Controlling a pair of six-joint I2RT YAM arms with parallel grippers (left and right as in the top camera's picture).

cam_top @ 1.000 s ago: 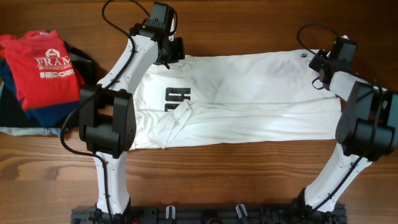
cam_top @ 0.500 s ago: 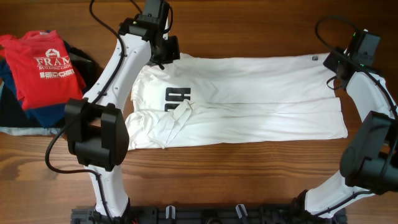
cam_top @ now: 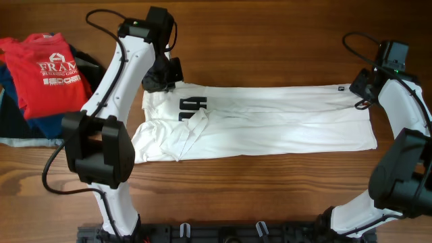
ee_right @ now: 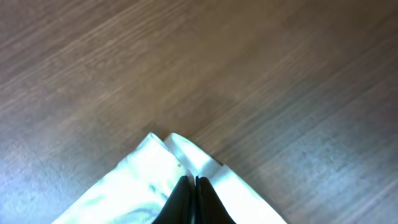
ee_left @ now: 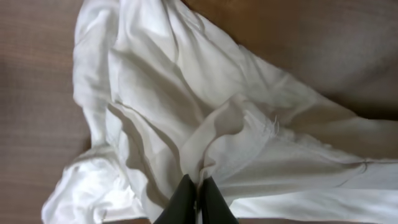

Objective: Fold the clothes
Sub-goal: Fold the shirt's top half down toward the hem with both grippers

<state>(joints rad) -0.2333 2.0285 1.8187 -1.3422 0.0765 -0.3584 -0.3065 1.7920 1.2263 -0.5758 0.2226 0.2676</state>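
Observation:
The pinched corner should move back toward the shirt's near edge [cam_top: 162, 148] with my left gripper, which should then open over the cloth.
A white shirt [cam_top: 270, 121] with a black print lies spread lengthwise across the wooden table, its far edge doubled toward the near edge. My left gripper [cam_top: 164, 79] is shut on the shirt's far left corner; in the left wrist view [ee_left: 198, 186] its fingers pinch a bunched fold of white cloth [ee_left: 186, 112]. My right gripper [cam_top: 358, 86] is shut on the far right corner; in the right wrist view [ee_right: 193, 183] its fingers pinch the layered corner of the shirt [ee_right: 155, 168]. A loose sleeve flap [cam_top: 192, 128] lies on the shirt's left half.
A pile of clothes with a red printed shirt [cam_top: 50, 71] on top sits at the table's far left, over dark blue and black garments. Bare wooden table [cam_top: 270, 40] lies beyond the shirt and in front of it. The arm bases stand at the near edge.
Both grippers have drawn the shirt's far edge toward the near side, so the shirt is narrower. The left gripper has also shifted left and the right gripper right.

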